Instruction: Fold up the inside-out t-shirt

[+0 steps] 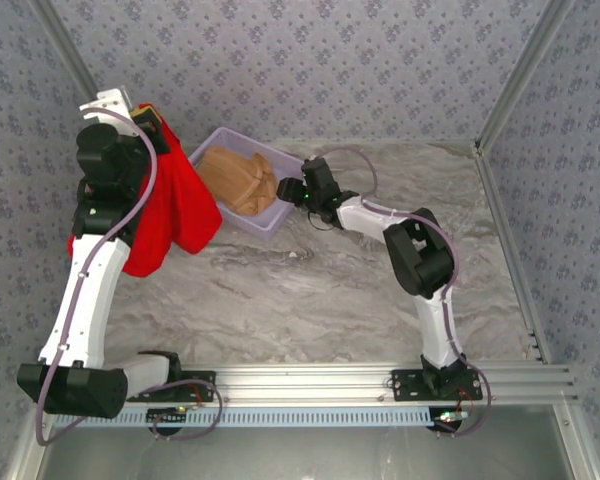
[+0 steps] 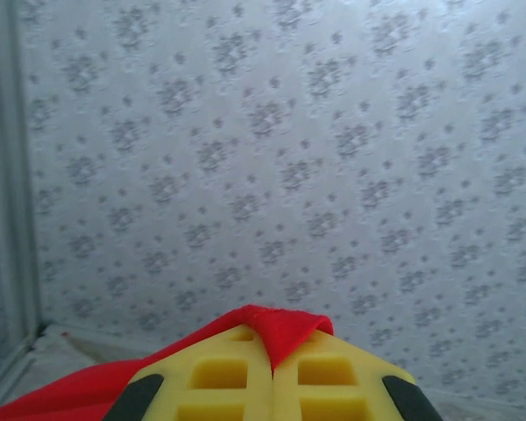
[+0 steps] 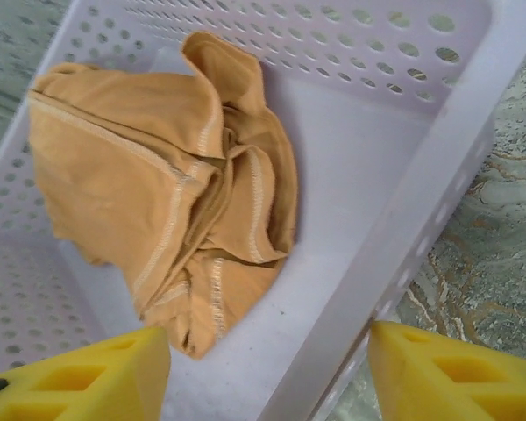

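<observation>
The marbled tabletop in front of the basket is bare, so my left gripper should next swing past the basket, lower toward there and release the t-shirt's fold.
The inside-out t-shirt is bright red and hangs in the air at the upper left, its lower part hanging beneath my left arm. My left gripper is raised high and shut on a fold at its top. In the left wrist view the yellow fingers meet, with a peak of the t-shirt pinched between them. My right gripper is at the near right wall of the lavender basket. In the right wrist view it stands open astride that wall, one finger inside and one outside, the outside finger against it.
A crumpled tan garment lies inside the perforated basket, also visible as a tan garment from above. The marbled tabletop stretches in front of the basket. Patterned walls close in the back and sides.
</observation>
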Controlling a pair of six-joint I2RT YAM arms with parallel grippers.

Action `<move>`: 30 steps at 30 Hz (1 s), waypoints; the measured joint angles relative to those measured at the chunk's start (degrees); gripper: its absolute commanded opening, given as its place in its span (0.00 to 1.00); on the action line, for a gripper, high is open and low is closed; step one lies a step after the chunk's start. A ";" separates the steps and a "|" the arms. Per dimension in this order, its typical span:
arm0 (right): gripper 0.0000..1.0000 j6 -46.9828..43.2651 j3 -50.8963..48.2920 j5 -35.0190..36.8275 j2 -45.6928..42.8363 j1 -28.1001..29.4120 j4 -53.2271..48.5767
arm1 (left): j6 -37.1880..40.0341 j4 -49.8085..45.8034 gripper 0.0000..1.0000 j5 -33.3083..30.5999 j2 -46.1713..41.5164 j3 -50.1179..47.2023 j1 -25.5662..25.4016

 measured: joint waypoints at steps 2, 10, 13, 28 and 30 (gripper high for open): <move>0.59 -0.04 2.47 2.01 1.90 0.74 -1.57 | 0.63 -1.99 0.00 -2.03 -1.38 0.00 0.09; 0.50 -3.74 18.36 7.15 11.61 3.58 -8.90 | 0.59 -5.07 0.00 -4.22 -7.96 0.00 0.15; 0.49 -5.75 31.98 6.27 19.61 4.66 -11.28 | 0.15 -6.25 0.00 -3.37 -8.68 0.00 0.15; 0.73 -19.78 7.56 -8.15 -3.69 -2.54 -15.87 | -6.08 -8.72 0.00 11.19 -7.54 0.07 -6.78; 0.77 -22.67 -4.55 -11.56 -16.00 -6.88 -13.18 | -6.05 -8.74 0.00 12.11 -6.88 -0.37 -9.38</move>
